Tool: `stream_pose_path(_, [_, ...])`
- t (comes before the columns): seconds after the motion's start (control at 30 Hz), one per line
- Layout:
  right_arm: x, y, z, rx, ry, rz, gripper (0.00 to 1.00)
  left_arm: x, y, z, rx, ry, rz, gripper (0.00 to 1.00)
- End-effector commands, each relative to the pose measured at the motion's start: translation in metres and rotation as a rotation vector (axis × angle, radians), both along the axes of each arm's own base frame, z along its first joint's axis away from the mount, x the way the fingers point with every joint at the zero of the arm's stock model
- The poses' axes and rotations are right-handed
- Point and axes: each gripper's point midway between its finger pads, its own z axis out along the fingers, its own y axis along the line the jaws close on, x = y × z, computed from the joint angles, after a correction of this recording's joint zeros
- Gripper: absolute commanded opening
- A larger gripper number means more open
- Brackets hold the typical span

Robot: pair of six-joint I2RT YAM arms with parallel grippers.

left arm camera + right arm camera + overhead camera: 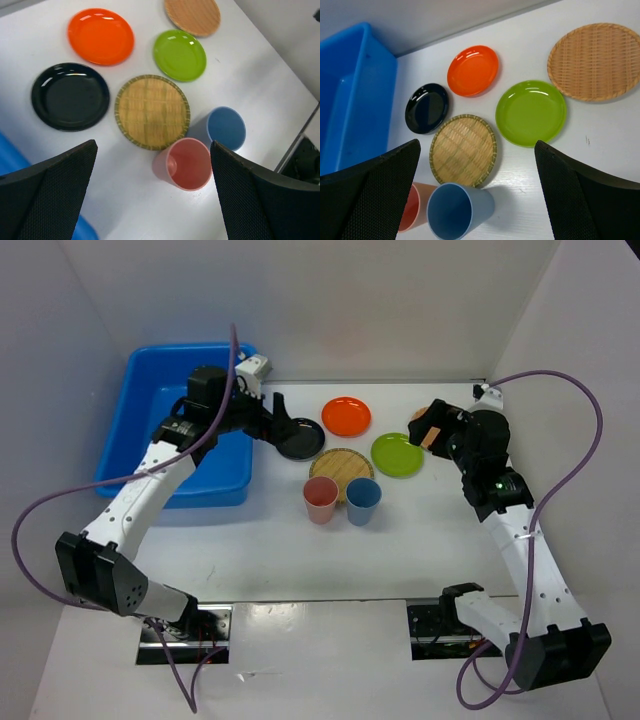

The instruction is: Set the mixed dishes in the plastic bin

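My left gripper should go down to the open pink cup (pixel 320 500), with its fingers on both sides of the cup's rim nearest the bin. The cup stands below my left gripper and to its right in the top view.
The blue plastic bin (pixel 150 430) stands at the far left and holds no dishes that I can see. To its right lie a black plate (pixel 300 438), an orange plate (pixel 346 416), a lime green plate (pixel 396 454) and a tan woven plate (pixel 341 468). A pink cup (pixel 320 500) and a blue cup (pixel 363 502) stand upright in front of them. A second tan plate (pixel 594 60) lies at the far right. My left gripper (pixel 288 427) hovers open over the black plate's edge. My right gripper (pixel 432 430) hangs open above the second tan plate. Both are empty.
White walls close in the table (pixel 300 560) on the left, back and right. Purple cables (pixel 590 440) loop beside both arms. The table's right edge (pixel 300 135) shows in the left wrist view. The bin's wall (pixel 350 100) is at the left of the right wrist view.
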Motion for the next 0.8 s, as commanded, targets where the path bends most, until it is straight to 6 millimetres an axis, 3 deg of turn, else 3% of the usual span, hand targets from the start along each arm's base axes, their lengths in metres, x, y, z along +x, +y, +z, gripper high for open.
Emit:
stream_pose_path(0.0, [0.000, 0.001, -0.013, -0.024, 0.039, 0.018, 0.99, -0.002, -0.028, -0.002, 0.056, -0.046, -0.056, 1.00])
stream_pose_path(0.13, [0.003, 0.002, -0.021, -0.018, 0.058, 0.015, 0.99, -0.002, -0.050, -0.028, 0.165, 0.016, -0.048, 1.00])
stream_pose_path(0.2, [0.002, 0.002, -0.030, -0.021, 0.078, 0.015, 0.99, -0.009, -0.061, -0.056, 0.267, 0.062, -0.054, 1.00])
stream_pose_path(0.37, [0.001, -0.002, -0.032, -0.027, 0.078, -0.004, 0.99, -0.011, -0.048, -0.099, 0.471, 0.116, 0.049, 1.00])
stream_pose_path(0.77, [0.004, -0.001, -0.041, -0.022, 0.099, -0.007, 0.99, -0.033, -0.050, -0.145, 0.541, 0.214, -0.065, 1.00])
